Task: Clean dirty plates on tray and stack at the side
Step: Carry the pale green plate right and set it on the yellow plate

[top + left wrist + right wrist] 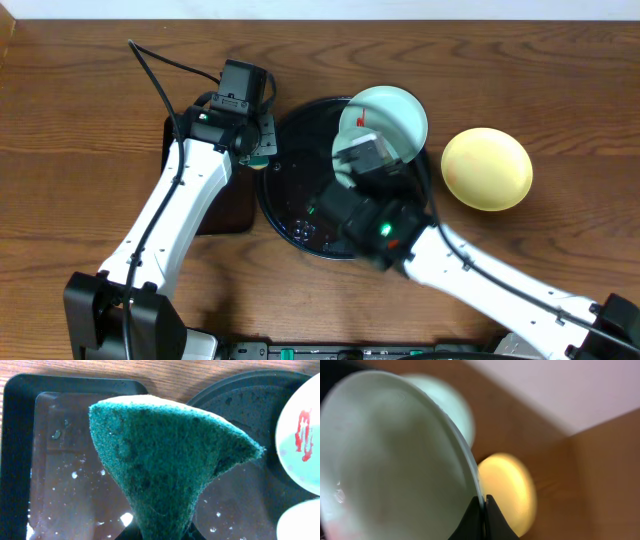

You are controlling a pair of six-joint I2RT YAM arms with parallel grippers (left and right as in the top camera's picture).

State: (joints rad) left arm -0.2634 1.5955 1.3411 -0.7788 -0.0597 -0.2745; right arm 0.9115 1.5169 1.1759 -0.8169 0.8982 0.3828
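Observation:
I will move my right gripper to its right in the overhead view next, then go down and let go on top of the pale yellow plate (487, 168) (507, 492). That plate is off the tray.
The round black tray (290, 190) lies mid-table and also shows in the left wrist view (240, 400). A pale blue-green plate (395, 115) with a red smear rests at its far right edge, also seen in the left wrist view (300, 435). My right gripper (484, 510) is shut on the rim of a second pale blue-green plate (395, 460), holding it tilted over the tray (343, 152). The pale yellow plate (487, 168) lies on the table right of the tray. My left gripper (162, 535) is shut on a green sponge (170, 460) at the tray's left edge (258, 158).
A smaller rectangular black tray (20, 435) with water drops lies left of the round tray, partly under my left arm (225, 215). Water drops dot the round tray.

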